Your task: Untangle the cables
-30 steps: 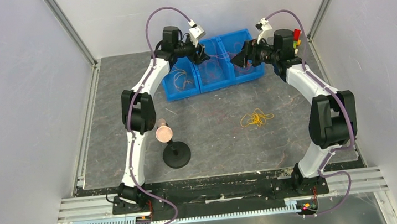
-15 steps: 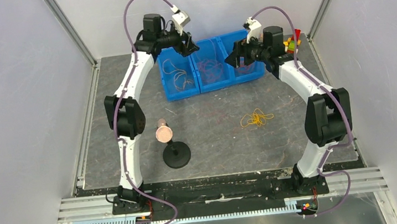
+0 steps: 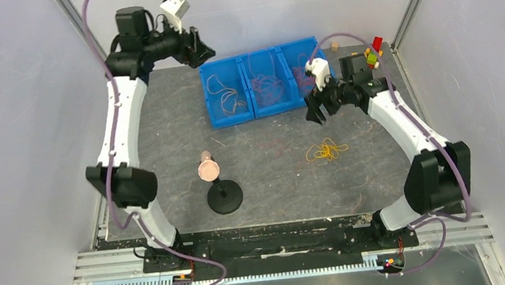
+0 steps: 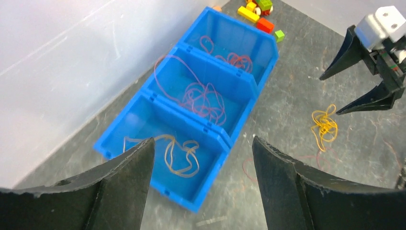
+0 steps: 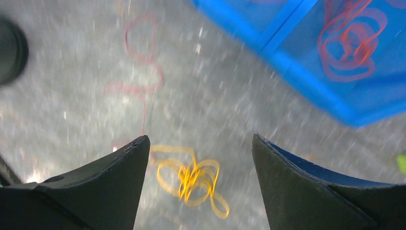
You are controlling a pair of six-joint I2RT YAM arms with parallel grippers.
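My right gripper moves down and back onto the tangle's knotted middle point(image 3: 328, 150) point(image 5: 189, 179) next, because the yellow loops cross there.
A yellow cable tangle point(image 3: 326, 151) point(image 4: 324, 127) point(image 5: 191, 179) lies loose on the grey mat. Three joined blue bins point(image 3: 255, 111) stand behind it. The left bin holds an orange strand point(image 4: 178, 153), the middle one a pink-purple strand point(image 4: 203, 98), the right one a red strand point(image 4: 234, 60) point(image 5: 352, 43). My right gripper point(image 3: 317, 111) point(image 5: 200, 136) hangs open above the yellow tangle, holding nothing. High and to the left of the bins, my left gripper point(image 3: 206, 50) point(image 4: 203, 139) is open and empty too. A faint pink strand point(image 5: 141, 57) lies on the mat.
A black round-based stand point(image 3: 224, 196) with a copper-coloured disc head point(image 3: 208, 168) stands at front centre. Coloured toy bricks point(image 3: 372, 50) point(image 4: 258, 9) lie at the back right corner. Enclosure walls close in on both sides and behind.
My left arm rose and swung left, away from the bins, its jaws widening. My right arm left the right bin and came forward over the yellow tangle.
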